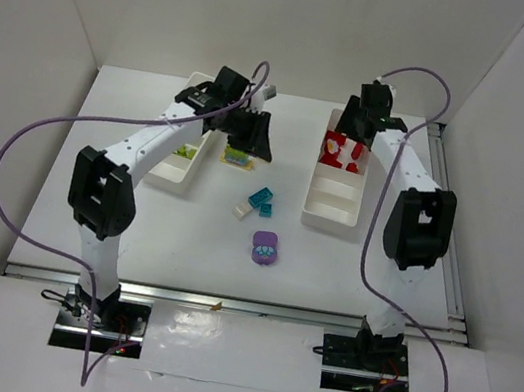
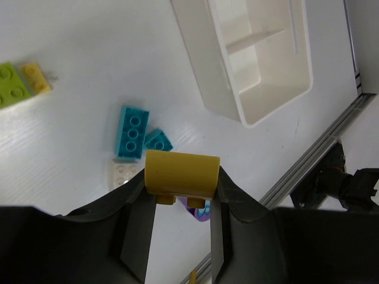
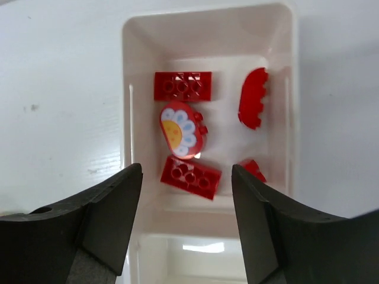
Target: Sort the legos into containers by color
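Observation:
I will next carry the yellow lego with my left gripper across the table and over the bare container section beside the red legos, and then I will release the yellow lego.
My left gripper [image 2: 180,184] is shut on a yellow lego [image 2: 182,173] and hangs above the table between the two containers [image 1: 252,138]. Below it lie two teal legos [image 2: 132,131], a white one [image 2: 124,173] and a purple rounded piece [image 1: 266,249]. A lime and a yellow lego [image 2: 21,83] sit beside the left container [image 1: 166,177]. My right gripper [image 3: 187,180] stands open over the far compartment of the right container [image 3: 127,89]. Several red legos [image 3: 182,86] lie there, one a rounded piece with a flower face [image 3: 181,130]. Nothing is between its fingers.
The left container holds a lime lego [image 1: 186,151]. The right container's [image 1: 329,218] nearer compartments look bare. A metal rail [image 1: 223,301] runs along the table's near edge, and white walls enclose the table on three sides.

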Available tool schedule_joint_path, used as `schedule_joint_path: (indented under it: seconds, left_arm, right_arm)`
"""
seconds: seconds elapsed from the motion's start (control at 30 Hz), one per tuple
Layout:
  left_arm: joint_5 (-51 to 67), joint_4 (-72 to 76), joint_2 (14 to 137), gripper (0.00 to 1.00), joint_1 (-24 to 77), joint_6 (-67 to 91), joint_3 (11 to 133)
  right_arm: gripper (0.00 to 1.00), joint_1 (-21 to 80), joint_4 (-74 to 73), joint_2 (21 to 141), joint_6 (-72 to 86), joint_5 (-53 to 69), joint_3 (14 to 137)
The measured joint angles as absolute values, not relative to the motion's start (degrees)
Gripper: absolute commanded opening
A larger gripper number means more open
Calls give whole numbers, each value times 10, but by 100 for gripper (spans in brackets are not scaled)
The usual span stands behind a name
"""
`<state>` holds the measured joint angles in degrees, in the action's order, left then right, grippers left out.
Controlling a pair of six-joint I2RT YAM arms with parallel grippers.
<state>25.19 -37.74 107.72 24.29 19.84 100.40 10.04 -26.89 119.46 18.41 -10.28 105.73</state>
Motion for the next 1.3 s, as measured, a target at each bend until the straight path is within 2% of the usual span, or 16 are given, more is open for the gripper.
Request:
schedule_joint_path:
  seconds: [0.1,0.2,0.33,0.57,0.63,0.67,0.77,0.8,0.9,0.93,1.03,1.07,1.3]
  left_arm:
    - [248,-384,1125,0,260,203,1081]
    - [237,-385,1189,0,292,216,1178]
    - [228,-376,1278,0,336,237,1299]
    - [247,-314,1370,1,362,294,1349]
    - [251,-297,1397,14,363,308,1366]
    - [255,-287,1407,28,363,319,1369]
    - [267,-269,1424,43,363,339,1370]
    - [271,-262,1428,54,363,347,1371]
    - [283,-238,1436,66,364,364,1372]
    - [289,-228,1437,78,364,369,1372]
    - [306,-204,1442,85,364,383,1373]
    - [310,-196,1443,95,364,387,1373]
    - [324,-175,1442,96,364,390,1372]
  right_arm:
    - [69,96,-260,1099,206,-121,958]
    - [74,78,-255,995,232,-136,881]
    - [78,53,-255,891,267,-160,840]
    - [78,49,-258,774,318,-153,797]
    - [78,48,-262,761,326,-146,794]
    - [78,48,-265,757,328,-143,794]
    - [78,47,-281,756,328,-142,795]
    - [78,46,-288,756,328,-142,795]
    - [78,39,-303,756,325,-140,795]
    - [78,36,-305,756,325,-138,795]
    - [78,31,-312,756,321,-133,795]
    - [78,30,-314,756,320,-132,795]
    - [78,26,-315,758,319,-123,796]
